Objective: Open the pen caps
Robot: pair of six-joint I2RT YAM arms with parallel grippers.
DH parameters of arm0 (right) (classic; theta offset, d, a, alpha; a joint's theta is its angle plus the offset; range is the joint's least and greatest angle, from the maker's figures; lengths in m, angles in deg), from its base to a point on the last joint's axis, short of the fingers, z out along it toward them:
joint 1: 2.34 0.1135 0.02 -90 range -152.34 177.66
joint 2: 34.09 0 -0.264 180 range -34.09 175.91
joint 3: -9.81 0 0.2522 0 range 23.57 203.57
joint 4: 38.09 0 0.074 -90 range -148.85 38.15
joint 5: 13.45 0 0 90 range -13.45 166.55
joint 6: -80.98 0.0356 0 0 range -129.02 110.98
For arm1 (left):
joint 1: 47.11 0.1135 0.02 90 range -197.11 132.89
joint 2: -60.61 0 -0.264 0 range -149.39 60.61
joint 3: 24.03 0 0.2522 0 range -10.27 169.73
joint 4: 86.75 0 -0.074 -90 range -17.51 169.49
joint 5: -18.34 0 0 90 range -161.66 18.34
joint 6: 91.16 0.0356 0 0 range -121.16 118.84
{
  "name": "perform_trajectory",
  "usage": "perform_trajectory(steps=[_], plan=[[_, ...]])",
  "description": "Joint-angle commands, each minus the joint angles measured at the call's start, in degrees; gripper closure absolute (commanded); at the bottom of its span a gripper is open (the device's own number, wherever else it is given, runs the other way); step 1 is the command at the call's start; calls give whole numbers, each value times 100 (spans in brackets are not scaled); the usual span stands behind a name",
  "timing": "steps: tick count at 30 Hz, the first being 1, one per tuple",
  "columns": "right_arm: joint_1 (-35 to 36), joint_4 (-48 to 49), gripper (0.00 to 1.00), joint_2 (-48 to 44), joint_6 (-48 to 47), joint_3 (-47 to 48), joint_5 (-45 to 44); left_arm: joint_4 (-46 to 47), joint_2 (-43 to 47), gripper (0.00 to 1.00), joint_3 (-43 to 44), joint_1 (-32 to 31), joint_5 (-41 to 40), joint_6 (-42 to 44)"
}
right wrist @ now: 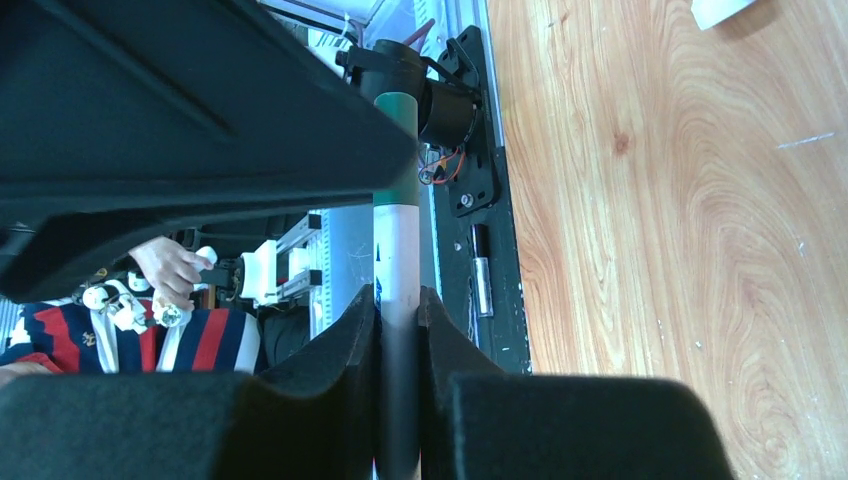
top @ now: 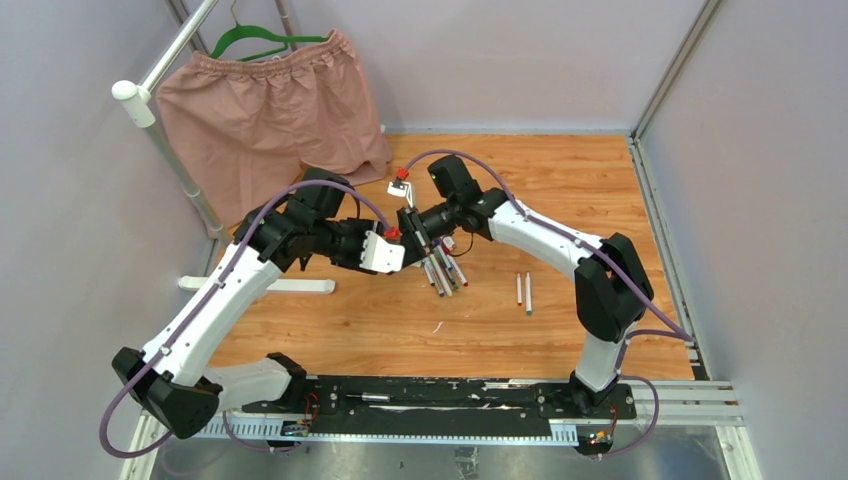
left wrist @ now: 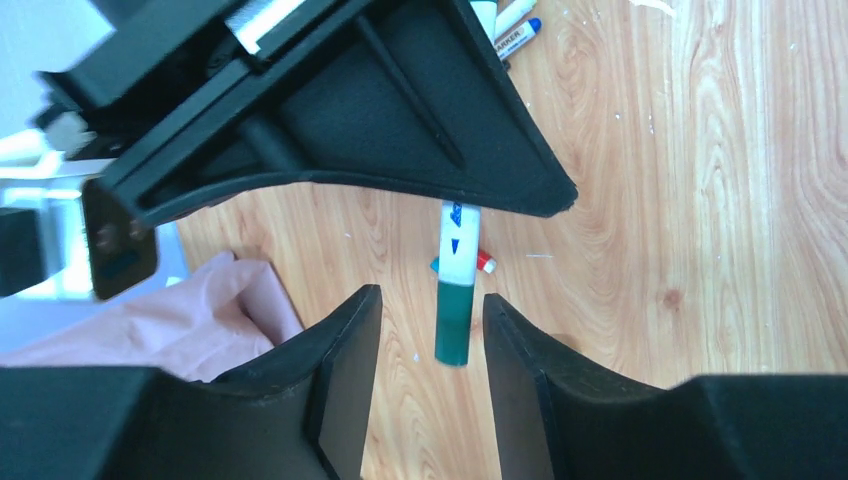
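My left gripper stays nearly in place and draws its fingers together onto the sides of the green cap [left wrist: 455, 325] next, since the cap already hangs between them.
My right gripper [right wrist: 398, 300] is shut on the white barrel of a pen [right wrist: 398, 250]. The pen's green cap [right wrist: 397, 110] points at my left gripper. In the left wrist view the green cap [left wrist: 455, 325] hangs between my left gripper's [left wrist: 432, 305] open fingers and touches neither. The pen's white barrel [left wrist: 460, 245] runs up into the right gripper's jaws. A small red and white piece [left wrist: 485, 262] lies on the table behind the pen. In the top view both grippers, left [top: 390, 242] and right [top: 413, 226], meet above a pile of pens [top: 441, 272].
Two more pens [top: 523, 291] lie side by side to the right of the pile. A long white bar [top: 262, 285] lies at the left. Pink shorts [top: 265, 110] hang on a green hanger at the back left, their cloth [left wrist: 150, 330] close to my left gripper.
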Motion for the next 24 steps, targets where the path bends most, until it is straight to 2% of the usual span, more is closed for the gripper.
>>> perform_trajectory(steps=[1, 6, 12, 16, 20, 24], plan=[[-79, 349, 100, -140, 80, -251, 328, 11, 210, 52, -65, -18, 285, -129], [-89, 356, 100, -214, 24, -291, 323, 1, 226, 55, -188, -17, 31, -39], [-95, 355, 100, -148, 103, -155, 253, 2, 284, 54, -285, -18, 225, -96], [-87, 359, 100, -191, 130, -118, 260, 7, 280, 55, -358, -18, -51, -27], [-86, 359, 100, -225, 156, -138, 259, 11, 142, 61, -343, -17, -240, -27], [-87, 364, 100, -180, 211, -90, 213, 12, 32, 76, -157, -18, -99, -168]])
